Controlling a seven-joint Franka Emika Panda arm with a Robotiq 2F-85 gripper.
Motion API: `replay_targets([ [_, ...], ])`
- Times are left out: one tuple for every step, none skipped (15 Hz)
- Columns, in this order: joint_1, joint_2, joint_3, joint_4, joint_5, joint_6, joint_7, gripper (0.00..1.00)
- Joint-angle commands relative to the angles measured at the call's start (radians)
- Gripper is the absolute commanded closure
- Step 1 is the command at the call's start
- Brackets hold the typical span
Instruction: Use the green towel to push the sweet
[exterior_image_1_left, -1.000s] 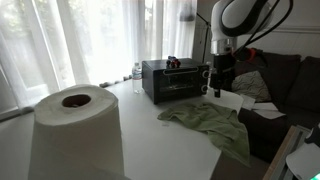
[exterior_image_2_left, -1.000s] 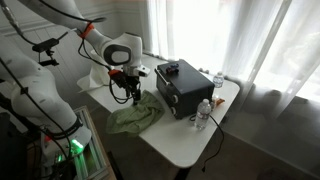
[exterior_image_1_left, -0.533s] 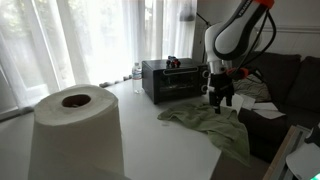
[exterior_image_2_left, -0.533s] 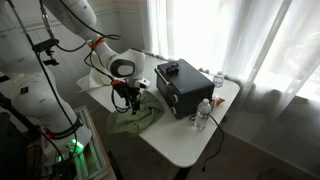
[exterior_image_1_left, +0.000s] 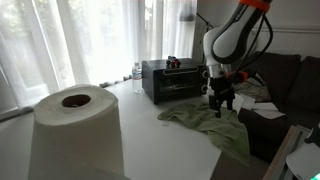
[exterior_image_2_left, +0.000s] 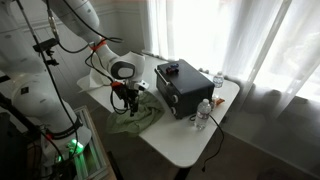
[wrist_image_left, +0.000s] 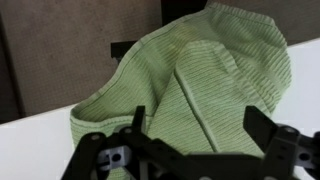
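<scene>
The raised fold (exterior_image_1_left: 221, 116) (wrist_image_left: 196, 111) of the crumpled green towel comes between my gripper's fingers next, as my gripper moves down and closes them on it.
A crumpled green towel (exterior_image_1_left: 210, 122) lies on the white table near its edge; it also shows in an exterior view (exterior_image_2_left: 133, 118) and fills the wrist view (wrist_image_left: 190, 85). My gripper (exterior_image_1_left: 221, 108) hangs just above the towel's far part, fingers pointing down, also seen in an exterior view (exterior_image_2_left: 122, 104). In the wrist view the two black fingers (wrist_image_left: 195, 135) stand apart with towel cloth between them, nothing clamped. The sweet shows in exterior view 2, in an orange wrapper by the water bottles.
A black toaster oven (exterior_image_1_left: 173, 79) stands on the table behind the towel, also in an exterior view (exterior_image_2_left: 183, 87). A water bottle (exterior_image_2_left: 205, 112) stands beside it. A big paper roll (exterior_image_1_left: 75, 135) fills the foreground. A sofa with papers (exterior_image_1_left: 262, 98) lies beyond the table.
The gripper has come down from above the table to just over the towel and shifted slightly along it; the towel has not visibly moved.
</scene>
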Motion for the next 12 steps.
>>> replay_targets([
  [0.015,0.058,0.016,0.002,0.017,0.039,0.079,0.00],
  [0.017,0.069,0.016,0.002,0.020,0.041,0.095,0.00],
  [0.020,0.079,0.015,0.002,0.011,0.059,0.118,0.00],
  [0.022,0.089,0.012,0.002,0.008,0.080,0.135,0.00],
  [0.025,0.098,0.009,0.002,0.000,0.097,0.156,0.00],
  [0.027,0.110,0.007,0.002,-0.003,0.111,0.169,0.00],
  [0.030,0.121,0.005,0.002,-0.006,0.128,0.183,0.00],
  [0.030,0.129,0.006,0.002,0.006,0.139,0.179,0.00],
  [0.030,0.135,0.006,0.003,0.011,0.157,0.179,0.15],
  [0.029,0.142,0.008,0.003,0.020,0.166,0.171,0.26],
  [0.029,0.147,0.006,0.003,0.018,0.179,0.172,0.32],
  [0.029,0.152,0.005,0.003,0.018,0.190,0.167,0.41],
])
